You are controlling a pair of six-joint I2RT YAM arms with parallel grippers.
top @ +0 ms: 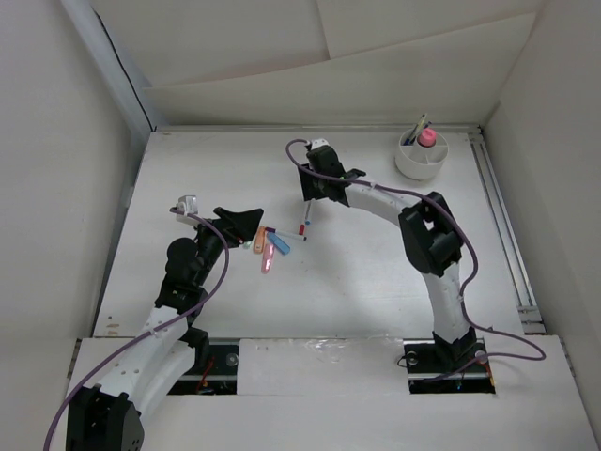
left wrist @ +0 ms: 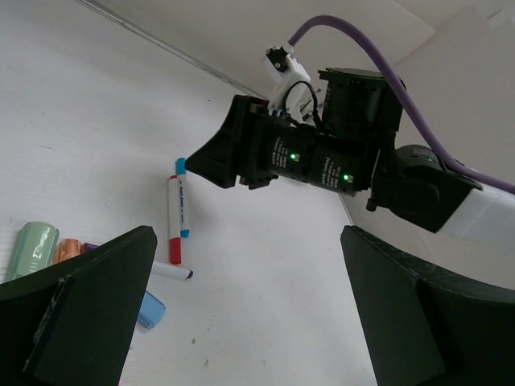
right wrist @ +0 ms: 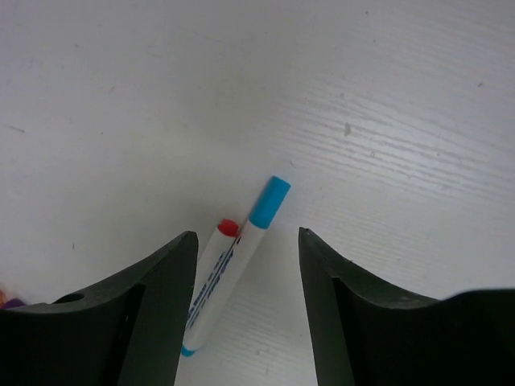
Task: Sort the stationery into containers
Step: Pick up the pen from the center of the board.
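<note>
The robot will next lower its right gripper onto the blue cap at the pen's far end [right wrist: 269, 203], with a finger on either side, because that cap sticks out past the red-capped pen.
Two thin white pens lie side by side on the table, one blue-capped [right wrist: 245, 249] and one red-capped [right wrist: 208, 273]. My right gripper [right wrist: 245, 245] hangs open just above them, a finger on either side, the left finger close to the red-capped pen. In the top view the right gripper [top: 309, 199] is right behind the pens [top: 304, 224]. My left gripper [left wrist: 249, 310] is open and empty, just left of the pile [top: 268, 246] of orange, blue, pink and green highlighters. The round white container [top: 421, 160] at the back right holds a pink bottle [top: 427, 138] and some pens.
A third white pen with a dark tip [left wrist: 170, 272] lies beside a blue highlighter [left wrist: 149, 310]. A green highlighter [left wrist: 32, 249] and an orange one [left wrist: 68, 249] lie further left. White walls close in the table on three sides.
</note>
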